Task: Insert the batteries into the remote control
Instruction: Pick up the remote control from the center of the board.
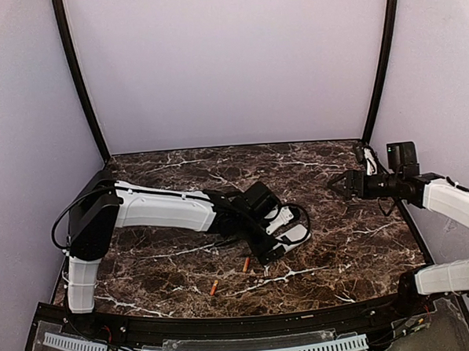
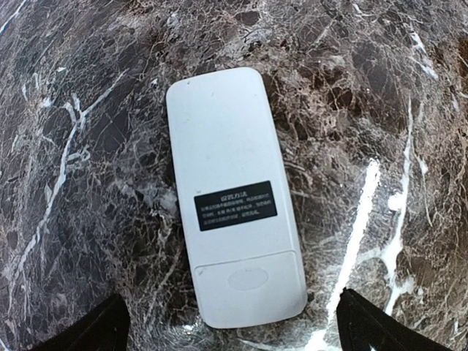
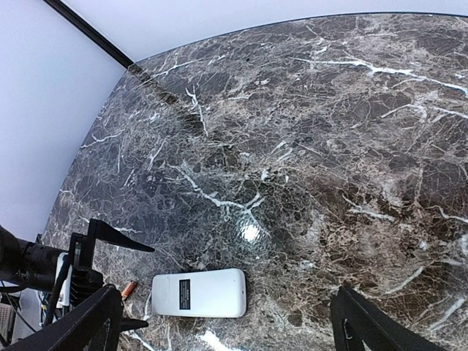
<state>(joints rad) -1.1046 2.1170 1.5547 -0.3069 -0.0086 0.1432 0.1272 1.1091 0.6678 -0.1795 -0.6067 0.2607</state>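
The cover end of the remote is below the left gripper, between its open fingers, so the left gripper should next come down around the cover end of the remote (image 2: 249, 284) and close on both edges of the remote.
The remote control (image 2: 232, 194) lies flat on the marble table, white back up, with a black label and its cover closed. My left gripper (image 2: 238, 333) is open just above it, one finger on each side of the cover end, not touching. In the top view the left gripper (image 1: 278, 234) hides only part of the remote (image 1: 297, 235). Two orange batteries (image 1: 245, 264) (image 1: 214, 287) lie loose on the table, nearer my bases than the remote. My right gripper (image 1: 339, 184) is open and empty, raised at the right. Its wrist view shows the remote (image 3: 199, 292) and one battery (image 3: 129, 289).
The dark marble table (image 1: 332, 241) is enclosed by pale walls and two black corner posts (image 1: 80, 81). A black rail (image 1: 227, 327) runs along the near edge. The left arm (image 1: 165, 210) stretches across the table's left half.
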